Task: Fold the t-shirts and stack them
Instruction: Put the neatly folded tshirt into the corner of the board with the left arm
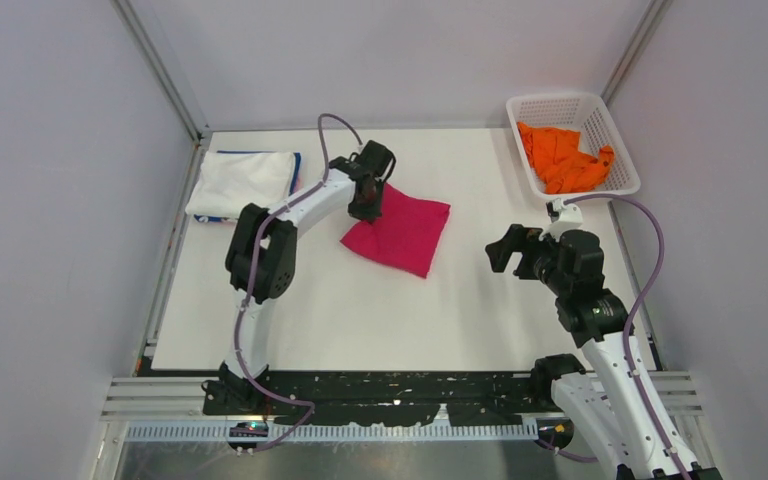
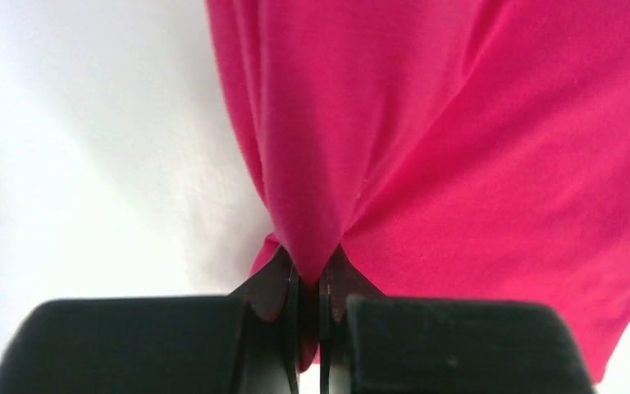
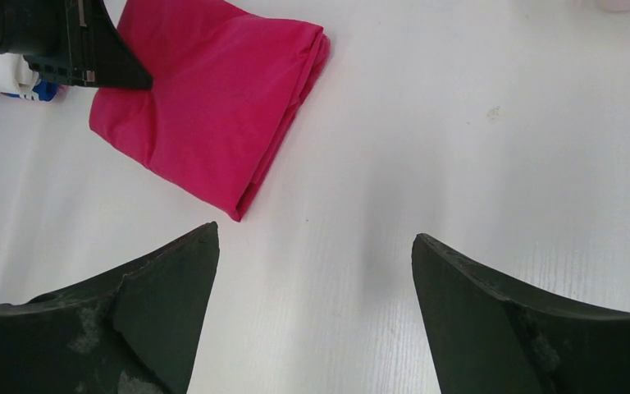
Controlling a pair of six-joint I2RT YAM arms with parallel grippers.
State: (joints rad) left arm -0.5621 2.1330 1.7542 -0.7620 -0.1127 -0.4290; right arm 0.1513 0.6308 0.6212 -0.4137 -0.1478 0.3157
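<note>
Both t-shirts lie folded. The left gripper lifts the pink t-shirt toward the left in the top view next, lowers it onto the white t-shirt (image 1: 242, 180), then releases it.
A folded magenta-pink t-shirt (image 1: 403, 234) lies near the middle of the table. My left gripper (image 1: 368, 203) is shut on the middle of its left edge, and the left wrist view shows the pink cloth (image 2: 459, 164) pinched into a ridge between the fingers (image 2: 291, 287). A folded white t-shirt (image 1: 242, 180) with a blue edge under it rests at the far left. An orange t-shirt (image 1: 563, 157) lies crumpled in the white basket (image 1: 530, 108). My right gripper (image 1: 501, 250) hovers open over bare table to the right of the pink shirt (image 3: 213, 107), holding nothing.
The white lattice basket stands at the far right corner. Grey walls close the table in on the left, back and right. The left gripper's black fingers (image 3: 90, 57) show at the top left of the right wrist view.
</note>
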